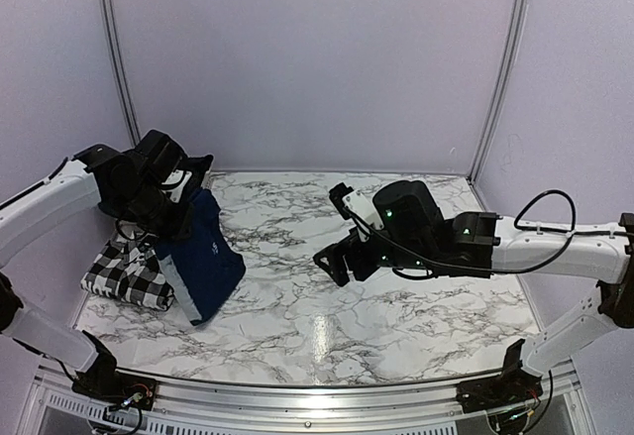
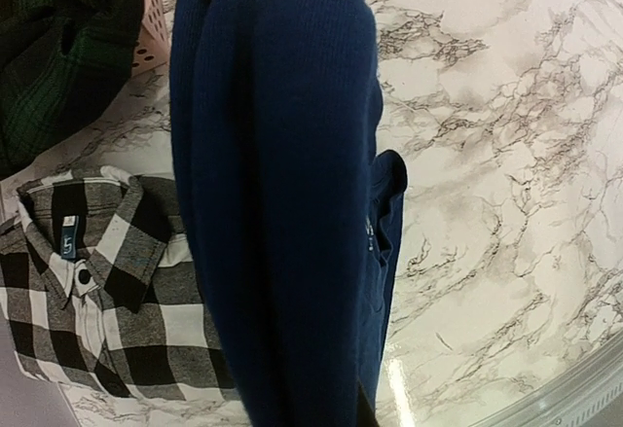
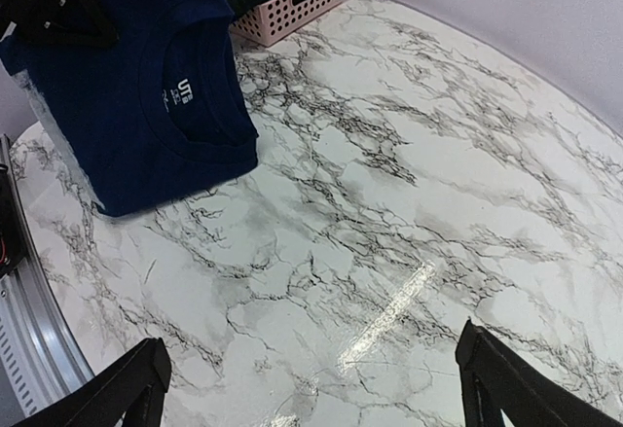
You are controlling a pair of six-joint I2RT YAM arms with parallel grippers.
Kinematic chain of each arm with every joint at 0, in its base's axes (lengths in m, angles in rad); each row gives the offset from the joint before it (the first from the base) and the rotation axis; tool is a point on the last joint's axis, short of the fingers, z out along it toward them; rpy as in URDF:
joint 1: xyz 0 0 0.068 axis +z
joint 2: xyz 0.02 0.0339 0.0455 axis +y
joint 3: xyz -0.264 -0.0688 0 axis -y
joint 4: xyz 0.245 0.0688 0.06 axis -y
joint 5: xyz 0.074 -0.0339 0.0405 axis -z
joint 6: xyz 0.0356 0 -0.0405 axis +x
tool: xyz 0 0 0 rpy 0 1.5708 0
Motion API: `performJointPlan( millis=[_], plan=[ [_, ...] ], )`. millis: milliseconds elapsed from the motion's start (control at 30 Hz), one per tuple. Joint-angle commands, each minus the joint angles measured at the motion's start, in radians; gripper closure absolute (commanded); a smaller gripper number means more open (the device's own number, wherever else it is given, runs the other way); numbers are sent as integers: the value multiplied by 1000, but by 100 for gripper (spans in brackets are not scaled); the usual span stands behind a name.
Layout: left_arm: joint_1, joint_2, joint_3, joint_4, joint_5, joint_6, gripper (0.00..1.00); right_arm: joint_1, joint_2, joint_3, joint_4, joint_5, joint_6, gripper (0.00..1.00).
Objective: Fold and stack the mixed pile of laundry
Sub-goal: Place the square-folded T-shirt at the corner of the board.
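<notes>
The T-shirt is still hanging beside the check shirt. I will move my left gripper to the left in the top view and down over it next, and then let go.
A folded navy blue T-shirt hangs tilted from my left gripper, which is shut on its upper edge. The T-shirt's lower end reaches the table beside the folded black-and-white check shirt. In the left wrist view the T-shirt fills the middle and hides the fingers, and the check shirt lies flat to its left. A dark green-and-navy plaid garment sits in a pink basket. My right gripper hovers wide open over the middle of the table, holding nothing; the marble shows between its fingertips.
The pink basket stands at the table's far left corner, behind the T-shirt. A metal rail runs along the near table edge. Pale walls close in the back and both sides.
</notes>
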Motion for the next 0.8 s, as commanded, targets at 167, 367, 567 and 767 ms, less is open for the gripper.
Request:
performJointPlan(
  millis=[167,367,567,767],
  plan=[
    [63,-94,47,-44,-41,66,100,-4,-12,-4,22,8,9,1],
    [93,-139,43,-40,-48,82,100,-5,2,-1,19,7,9,2],
    [141,-185,-15,-13,-53,98,100,-6,18,2,19,-5,12,2],
    [244,-204,-129,52,-67,129,100,-13,27,4,21,-21,9,1]
  ],
)
